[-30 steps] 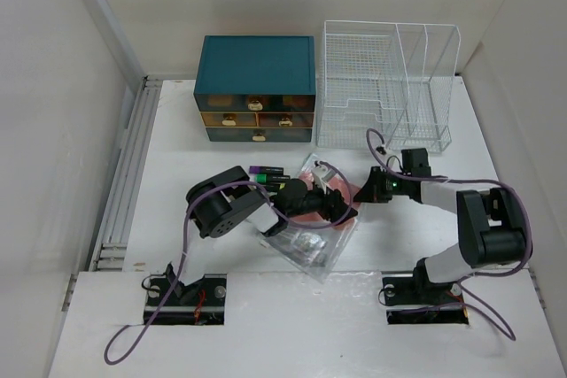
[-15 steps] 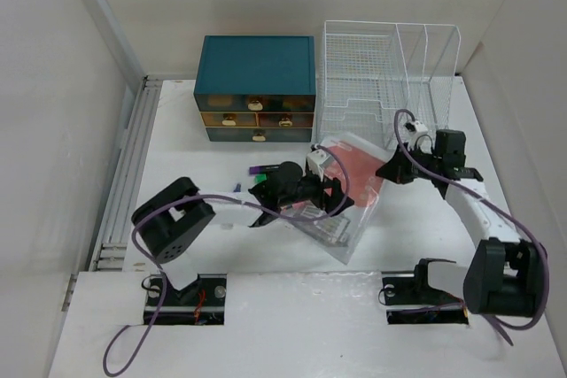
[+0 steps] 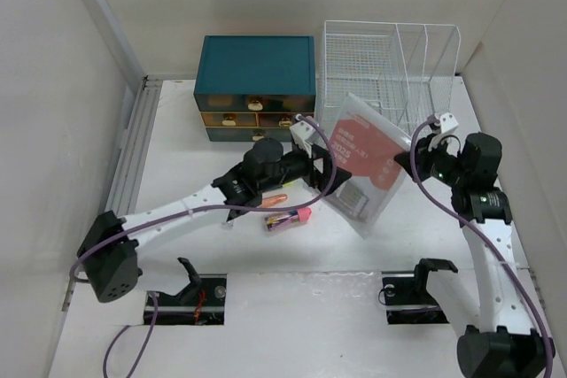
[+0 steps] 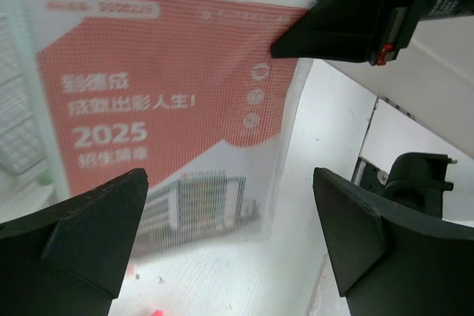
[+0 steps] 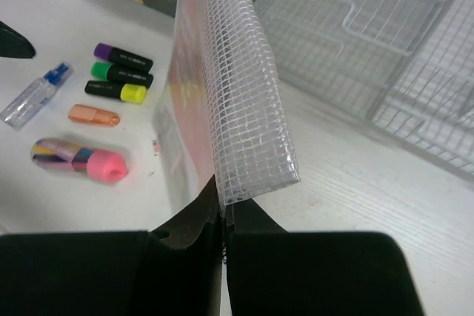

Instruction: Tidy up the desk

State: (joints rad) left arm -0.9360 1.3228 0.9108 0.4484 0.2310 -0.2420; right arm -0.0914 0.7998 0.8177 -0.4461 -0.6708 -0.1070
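The narrow slot between the wire rack's dividers is empty. My right gripper needs to rise outward over it next, turn the pouch edge-on, lower it in and let go.
The desk [image 3: 177,157] is a white tabletop. My right gripper [image 3: 405,162] is shut on the edge of a clear mesh pouch [image 3: 363,165] with a red booklet inside, holding it upright above the desk in front of the wire rack. In the right wrist view my right gripper [image 5: 224,209] pinches the pouch's mesh edge [image 5: 244,109]. My left gripper [image 3: 321,164] is open beside the pouch's left face, not touching it. In the left wrist view the left gripper [image 4: 229,183] is wide open, with the pouch [image 4: 170,109] in front of it.
A teal drawer box [image 3: 257,86] and a white wire rack [image 3: 390,86] stand at the back. Purple [image 5: 122,57], green [image 5: 122,73] and yellow [image 5: 115,90] highlighters, an orange cap [image 5: 94,115], a pink-capped tube [image 5: 78,159] and a small spray bottle [image 5: 33,94] lie on the desk.
My right gripper has lifted the pouch up and back towards the rack, tipping it upright. My left arm has stretched out after it. Small items now lie uncovered on the desk.
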